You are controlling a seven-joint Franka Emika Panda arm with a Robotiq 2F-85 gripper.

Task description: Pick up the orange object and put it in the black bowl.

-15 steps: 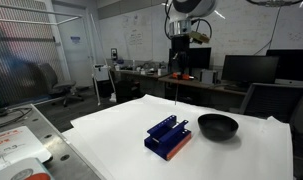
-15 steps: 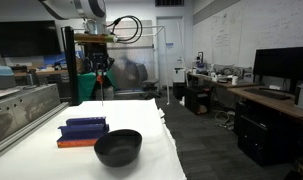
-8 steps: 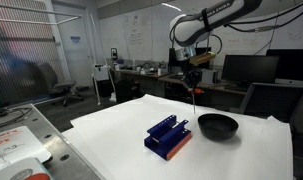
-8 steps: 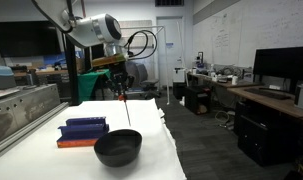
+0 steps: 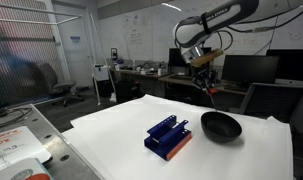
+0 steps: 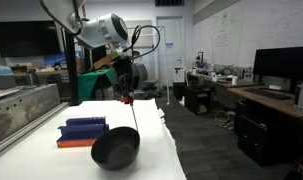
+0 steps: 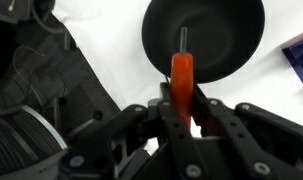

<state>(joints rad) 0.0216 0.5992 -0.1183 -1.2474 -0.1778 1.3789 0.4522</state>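
Observation:
I need to tilt my gripper next and shift it over the black bowl's open middle [image 5: 221,125] [image 7: 204,27], then lower it.
My gripper [image 7: 183,102] is shut on the orange object [image 7: 181,72], a slim orange screwdriver whose thin dark stem points down at the black bowl [image 7: 231,30]. In both exterior views the gripper [image 5: 207,74] [image 6: 128,88] hangs above the bowl [image 5: 221,127] [image 6: 115,150], and the stem [image 6: 136,118] reaches down to about the bowl's rim. I cannot tell whether it touches. The bowl looks slightly tilted in an exterior view.
A blue slotted rack with an orange base [image 5: 167,137] [image 6: 83,130] stands beside the bowl on the white table [image 5: 111,130]; its corner shows in the wrist view [image 7: 299,55]. The table edge [image 6: 176,150] is close to the bowl. Desks and monitors stand behind.
My gripper has carried the screwdriver from above the rack across to above the bowl and tilted it. The bowl has shifted slightly and looks tipped.

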